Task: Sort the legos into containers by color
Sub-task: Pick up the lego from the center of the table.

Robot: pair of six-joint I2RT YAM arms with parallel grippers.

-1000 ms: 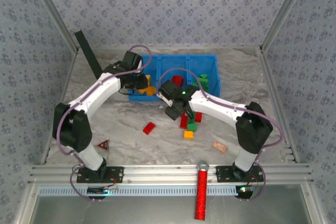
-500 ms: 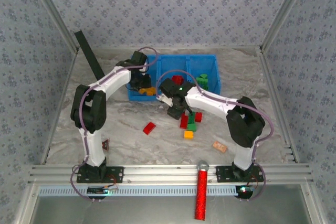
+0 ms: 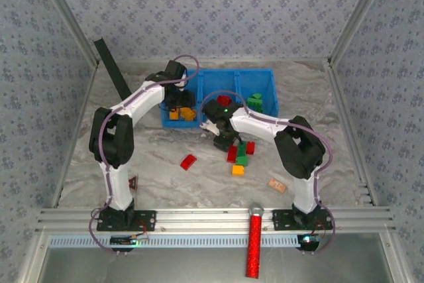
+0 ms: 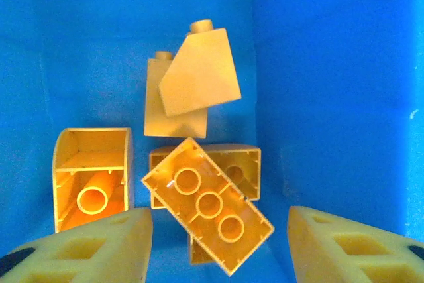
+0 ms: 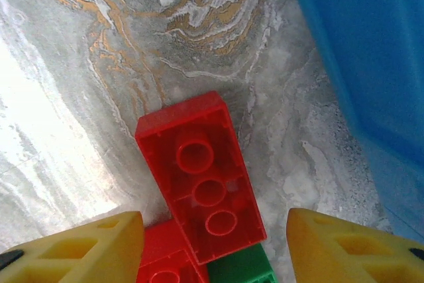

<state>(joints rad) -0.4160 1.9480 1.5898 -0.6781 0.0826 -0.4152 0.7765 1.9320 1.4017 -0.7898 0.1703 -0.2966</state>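
Observation:
My right gripper should reach the red lego below, lowering the open fingers around the lego's loose end (image 5: 194,150) and closing there, clear of the green and red neighbors.
The containers are one blue bin (image 3: 228,73) at the back of the table. My left gripper (image 3: 180,108) hangs open over its left compartment (image 4: 318,64). Just beyond its tips (image 4: 218,243) a yellow lego (image 4: 207,205) lies underside up on other yellow legos (image 4: 194,83), clear of both fingers. My right gripper (image 3: 225,140) is open in front of the bin. It (image 5: 215,250) straddles, without touching, a red lego (image 5: 200,173) lying on the table against another red one (image 5: 162,264) and a green one (image 5: 242,267). Green legos (image 3: 256,103) sit in the right compartment.
On the marble table a lone red lego (image 3: 189,162) and an orange one (image 3: 238,170) lie near the cluster. A pale peach block (image 3: 277,185) and a red-and-black triangle (image 3: 130,181) rest near the front. A black bar (image 3: 111,67) leans at back left. The bin's wall (image 5: 371,51) stands behind my right gripper.
My left gripper has reached further over the left compartment and opened, letting go of the yellow lego. My right arm has drawn in slightly over the red lego.

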